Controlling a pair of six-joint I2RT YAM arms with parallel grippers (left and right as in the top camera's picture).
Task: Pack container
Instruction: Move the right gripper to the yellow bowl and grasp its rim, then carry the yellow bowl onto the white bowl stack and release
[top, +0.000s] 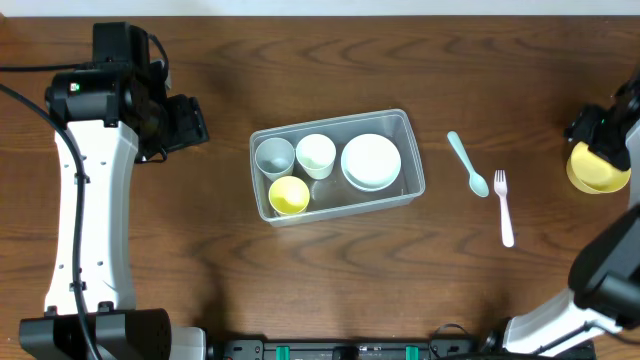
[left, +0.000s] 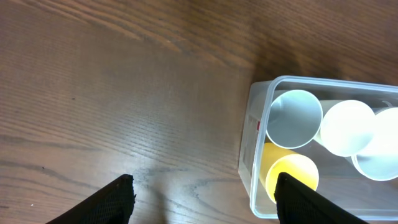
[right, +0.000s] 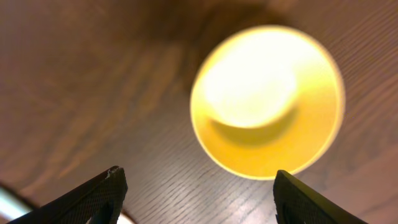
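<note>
My right gripper brings its open fingers back and down around the yellow bowl's rim facing the fork (right: 206, 148) next, since the yellow bowl sits below and back from it.
The container (top: 330, 122), a grey rectangular tub, stands mid-table. Inside it sit a grey cup (top: 274, 157), a white cup (top: 316, 155), a yellow cup (top: 289, 195) and a white bowl (top: 371, 161). My left gripper (left: 204, 186) hangs open over bare wood just left of the container (left: 256, 124), nothing between its fingers. At the far right edge my right gripper (right: 198, 177) is open above the table, and a yellow bowl (right: 267, 102) lies just beyond its fingertips. In the overhead view that yellow bowl (top: 597, 168) is partly covered by the right arm.
A teal spoon (top: 467, 163) and a white fork (top: 504, 208) lie on the wood between the container and the yellow bowl. The left arm's white link (top: 90, 220) runs down the left side of the table.
</note>
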